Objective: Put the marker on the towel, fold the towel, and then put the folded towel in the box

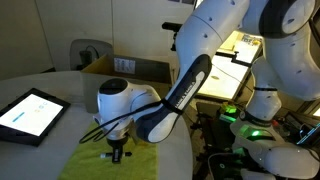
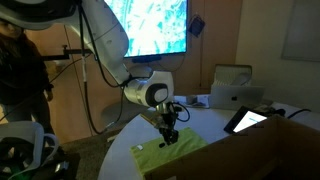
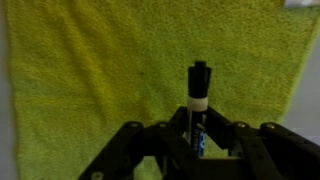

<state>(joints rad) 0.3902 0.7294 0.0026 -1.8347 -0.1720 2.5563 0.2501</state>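
The black marker comes down and toward the cardboard box next, over the towel's box-side part (image 3: pixel 142 88), and my gripper releases it, since the towel (image 3: pixel 90 70) lies flat beneath it.
A yellow-green towel (image 3: pixel 90 70) lies flat on the round white table and fills the wrist view. It also shows in both exterior views (image 1: pixel 140 162) (image 2: pixel 185 150). My gripper (image 3: pixel 198 120) is shut on a black marker (image 3: pixel 199 85) with a white band and a blue label. The marker points out over the middle of the towel. In both exterior views the gripper (image 1: pixel 118 152) (image 2: pixel 170 137) hangs low over the towel, pointing down. I cannot tell whether the marker touches the cloth. The open cardboard box (image 1: pixel 128 70) stands at the far side of the table.
A tablet (image 1: pixel 30 113) with a lit screen lies on the table beside the towel, also seen in an exterior view (image 2: pixel 248 120). A brown box edge (image 2: pixel 292 130) is at the lower right. A person stands at the left edge (image 2: pixel 20 60).
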